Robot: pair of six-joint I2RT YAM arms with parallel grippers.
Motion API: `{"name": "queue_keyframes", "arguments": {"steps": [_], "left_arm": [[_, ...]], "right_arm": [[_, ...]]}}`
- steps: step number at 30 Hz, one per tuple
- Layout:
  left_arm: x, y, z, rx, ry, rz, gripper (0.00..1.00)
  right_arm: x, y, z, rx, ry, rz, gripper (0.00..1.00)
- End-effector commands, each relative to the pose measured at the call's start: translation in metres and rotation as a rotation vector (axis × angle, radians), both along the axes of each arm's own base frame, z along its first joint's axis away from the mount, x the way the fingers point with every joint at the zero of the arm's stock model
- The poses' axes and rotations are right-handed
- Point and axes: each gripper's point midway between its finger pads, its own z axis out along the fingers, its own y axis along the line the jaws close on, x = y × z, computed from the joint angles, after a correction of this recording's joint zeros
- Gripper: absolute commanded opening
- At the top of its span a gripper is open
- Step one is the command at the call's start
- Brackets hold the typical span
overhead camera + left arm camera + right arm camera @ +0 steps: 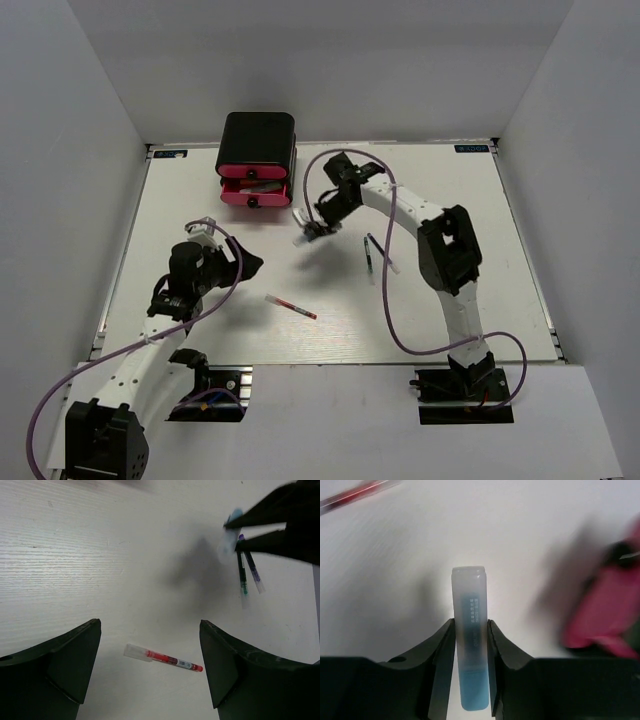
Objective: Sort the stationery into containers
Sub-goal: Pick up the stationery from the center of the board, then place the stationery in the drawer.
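My right gripper swings outward to the pulled-out pink drawer [612, 609] next, tilting the light-blue highlighter level along it, since that drawer stands open.
My right gripper [470, 630] is shut on a light-blue highlighter [469, 610], which stands out past the fingertips. In the top view this gripper [310, 235] hangs over the table a little right of and in front of the black cabinet [258, 135] with its pink drawers [255, 187]. One drawer looks pulled out, with a thin item in it. My left gripper [150, 625] is open above a red-and-clear pen [162, 658] that lies flat on the table [290, 307]. Two thin dark pens [248, 575] lie side by side under the right arm [372, 255].
The white table [200, 220] is walled by grey panels on three sides. The right arm's purple cable [385, 300] loops over the table's right half. The pink drawers [605, 610] show blurred at the right of the right wrist view.
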Motion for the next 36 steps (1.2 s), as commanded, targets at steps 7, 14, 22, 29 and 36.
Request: {"name": "queue_keyframes", "arguments": {"steps": [7, 14, 22, 29, 36], "left_arm": [[0.002, 0.003, 0.008, -0.007, -0.032, 0.033, 0.89], [0.004, 0.004, 0.013, -0.023, -0.043, 0.050, 0.89], [0.004, 0.005, 0.012, -0.019, -0.043, 0.059, 0.89], [0.004, 0.005, 0.012, -0.019, -0.043, 0.059, 0.89], [0.002, 0.006, 0.013, -0.009, -0.035, 0.055, 0.89]], "right_arm": [[0.058, 0.112, 0.212, 0.746, 0.018, -0.330, 0.00], [0.082, 0.145, 0.230, 0.889, 0.095, -0.425, 0.00], [0.089, 0.153, 0.206, 0.881, 0.131, -0.478, 0.00], [0.101, 0.153, 0.174, 0.846, 0.070, -0.489, 0.00], [0.110, 0.154, 0.145, 0.805, 0.037, -0.490, 0.00]]}}
